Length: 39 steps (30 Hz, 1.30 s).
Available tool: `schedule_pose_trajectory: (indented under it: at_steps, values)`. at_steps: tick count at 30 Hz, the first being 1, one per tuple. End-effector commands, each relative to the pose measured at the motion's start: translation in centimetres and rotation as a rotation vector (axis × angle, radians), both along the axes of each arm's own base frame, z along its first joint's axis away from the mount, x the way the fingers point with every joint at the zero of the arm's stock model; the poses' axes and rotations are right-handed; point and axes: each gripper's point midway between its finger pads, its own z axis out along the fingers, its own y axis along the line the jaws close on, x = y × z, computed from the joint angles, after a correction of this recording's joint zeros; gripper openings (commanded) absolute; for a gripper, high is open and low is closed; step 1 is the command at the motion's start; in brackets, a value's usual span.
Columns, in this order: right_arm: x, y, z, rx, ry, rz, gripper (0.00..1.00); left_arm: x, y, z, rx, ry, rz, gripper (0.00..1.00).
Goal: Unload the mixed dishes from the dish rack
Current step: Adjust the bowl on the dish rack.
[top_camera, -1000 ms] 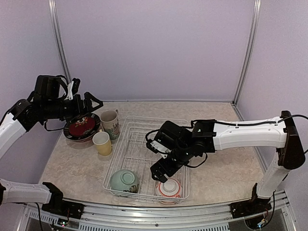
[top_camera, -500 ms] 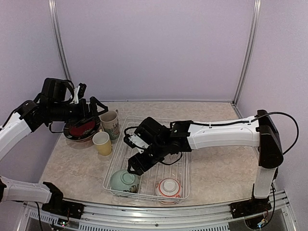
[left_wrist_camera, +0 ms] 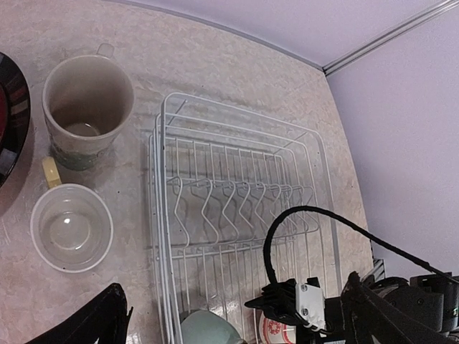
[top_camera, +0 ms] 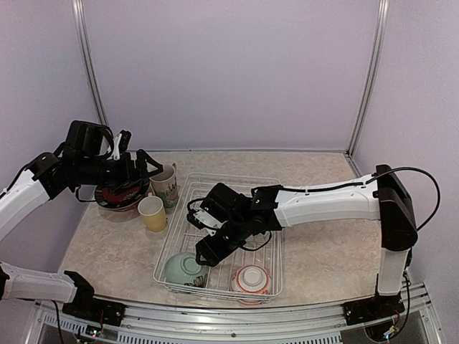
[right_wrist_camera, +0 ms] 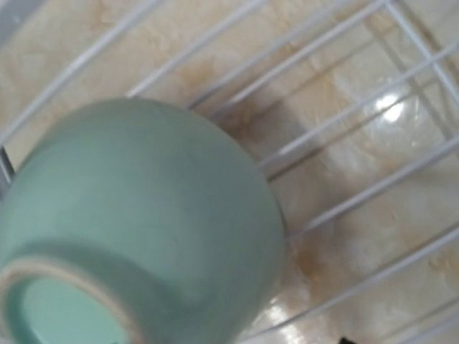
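Note:
My empty left gripper moves back past the yellow cup and down onto the bowl's rim (top_camera: pixel 169 263) next, as the pale-green bowl still sits in the rack.
The white wire dish rack (top_camera: pixel 267 188) (left_wrist_camera: pixel 237 136) lies mid-table. A pale-green bowl (top_camera: pixel 183 269) (right_wrist_camera: pixel 143 215) (left_wrist_camera: pixel 211 331) rests upside down in its near left corner. A red-and-white bowl (top_camera: pixel 251 279) (left_wrist_camera: pixel 276 331) sits in the near right corner. My right gripper (top_camera: pixel 206 250) hangs just above the green bowl's right side; its fingers do not show in the right wrist view. My left gripper (top_camera: pixel 141 169) (left_wrist_camera: pixel 237 304) is open and empty above the red floral plate (top_camera: pixel 118 192), next to the tall white mug (top_camera: pixel 165 185) (left_wrist_camera: pixel 87 107) and the yellow cup (top_camera: pixel 152 213) (left_wrist_camera: pixel 72 228).
Plate, mug and cup stand on the beige table (top_camera: pixel 323 251) left of the rack. The rack's plate slots (left_wrist_camera: pixel 229 204) hold nothing. The right arm's black cable (left_wrist_camera: pixel 287 222) loops over the rack. Purple walls close in at the back and on both sides.
My right arm has swung left inside the rack, from above the red-and-white bowl to above the green bowl. The left gripper has drifted slightly right toward the mug, still open.

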Motion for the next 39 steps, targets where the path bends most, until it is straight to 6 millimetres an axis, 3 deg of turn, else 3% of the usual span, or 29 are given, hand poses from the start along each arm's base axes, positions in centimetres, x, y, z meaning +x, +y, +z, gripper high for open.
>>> schedule_pose_trajectory:
  at_steps: [1, 11, 15, 23, 30, 39]
  values:
    - [-0.2, -2.1, -1.6, -0.087, -0.006, -0.021, 0.61, 0.0, -0.2, -1.3, 0.007, 0.034, 0.002, 0.99]
    - [-0.4, -4.7, -3.1, -0.168, -0.008, -0.064, 0.6, 0.0, -0.3, -1.5, 0.01, 0.041, 0.0, 0.99]
    - [-0.3, -4.7, -3.8, -0.168, -0.006, -0.069, 0.6, -0.6, -0.9, -1.7, -0.001, 0.071, -0.037, 0.98]
    - [-0.5, -5.1, -4.9, -0.146, 0.002, -0.09, 0.58, -5.0, -3.3, -1.2, -0.066, 0.165, -0.195, 0.91]
    - [-0.5, -4.9, -5.0, -0.118, 0.004, -0.101, 0.57, -9.0, -6.1, -3.5, -0.149, 0.327, -0.28, 0.72]
    - [-0.3, -4.9, -4.6, -0.098, -0.006, -0.116, 0.58, -11.8, -7.3, -8.5, -0.002, 0.441, -0.224, 0.77]
